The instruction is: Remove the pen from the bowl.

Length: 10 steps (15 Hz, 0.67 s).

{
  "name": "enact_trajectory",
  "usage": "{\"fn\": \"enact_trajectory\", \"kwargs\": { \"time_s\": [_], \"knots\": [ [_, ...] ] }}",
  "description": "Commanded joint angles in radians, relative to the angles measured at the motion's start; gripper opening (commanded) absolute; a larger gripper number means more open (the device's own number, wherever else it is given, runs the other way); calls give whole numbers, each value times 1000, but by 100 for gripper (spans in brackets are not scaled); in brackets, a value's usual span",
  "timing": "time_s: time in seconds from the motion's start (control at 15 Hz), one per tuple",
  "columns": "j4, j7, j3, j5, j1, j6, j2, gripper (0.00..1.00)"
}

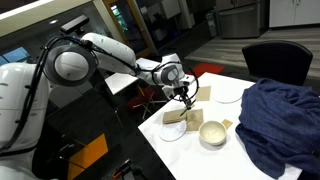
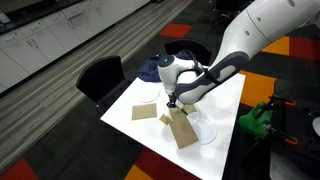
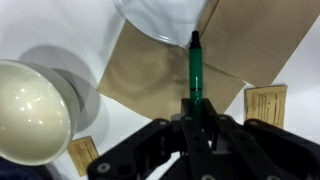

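Note:
The robot's gripper will next move outward, turn and lower the green pen beside the bowl (image 1: 212, 133) by the edge of the brown paper, where bare white table leaves room for the pen.
My gripper (image 3: 197, 108) is shut on the green pen (image 3: 196, 68), which sticks straight out from the jaws with its dark tip pointing away. The pen hangs over a brown paper sheet (image 3: 150, 70) and the edge of a flat white plate (image 3: 165, 20). The cream bowl (image 3: 30, 110) stands apart at the left of the wrist view and looks empty. In an exterior view the gripper (image 1: 186, 97) hovers above the table, behind and left of the bowl (image 1: 212, 133). In an exterior view the gripper (image 2: 174, 100) hangs over the white table; the bowl does not show there.
A dark blue cloth (image 1: 285, 115) lies heaped on the table's right side. A flat plate with brown paper (image 1: 175, 122) sits near the bowl, and a second plate (image 1: 225, 93) lies behind. Small brown cards (image 3: 265, 103) lie about. A black chair (image 1: 280, 60) stands behind the table.

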State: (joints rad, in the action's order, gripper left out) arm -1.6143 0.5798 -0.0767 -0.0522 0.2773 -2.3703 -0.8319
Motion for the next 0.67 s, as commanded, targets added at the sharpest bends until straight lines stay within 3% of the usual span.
{"fn": "enact_trajectory", "kwargs": {
  "time_s": [0.0,0.6],
  "knots": [
    [80,26,-4,33,-15,26,-45,3],
    [171,102,-20,80,-59,21,-97,3]
  ]
}}
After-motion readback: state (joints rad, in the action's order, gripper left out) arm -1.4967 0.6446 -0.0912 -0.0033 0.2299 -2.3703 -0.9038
